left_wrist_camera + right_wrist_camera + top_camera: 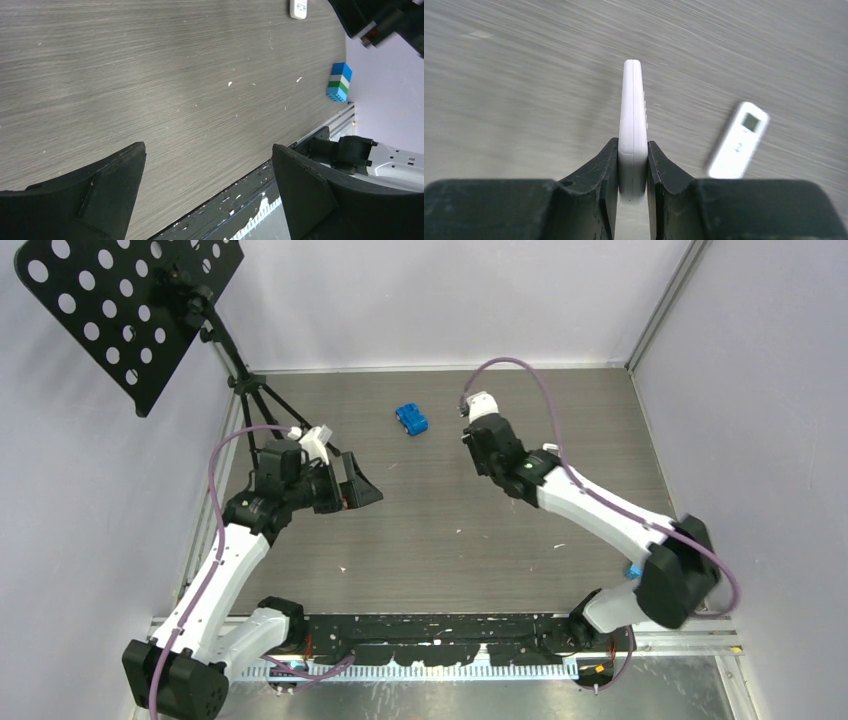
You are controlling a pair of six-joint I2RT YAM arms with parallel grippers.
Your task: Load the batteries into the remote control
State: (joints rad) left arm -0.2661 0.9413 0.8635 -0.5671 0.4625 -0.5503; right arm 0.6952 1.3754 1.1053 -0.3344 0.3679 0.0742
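Observation:
The right gripper brings the held remote down onto the bare tabletop (671, 121) beside the second white remote next and releases it there, since that clear spot lies below the gripper.
My right gripper (478, 422) is shut on a white remote (483, 400) at the table's far middle. In the right wrist view the gripper (632, 143) pinches that remote (632, 100) edge-on above the table. A second white remote with a small screen (738, 140) lies flat on the table just right of it. It also shows in the left wrist view (298, 7). My left gripper (365, 483) is open and empty over the left-middle of the table, jaws wide apart in its own view (208, 147). No batteries are visible in any view.
A small blue object (411, 420) lies at the back middle, left of the right gripper. A blue-white-green block (339, 82) sits near the right arm (633, 568). A black perforated stand on a tripod (250, 400) occupies the back left corner. Walls enclose the table.

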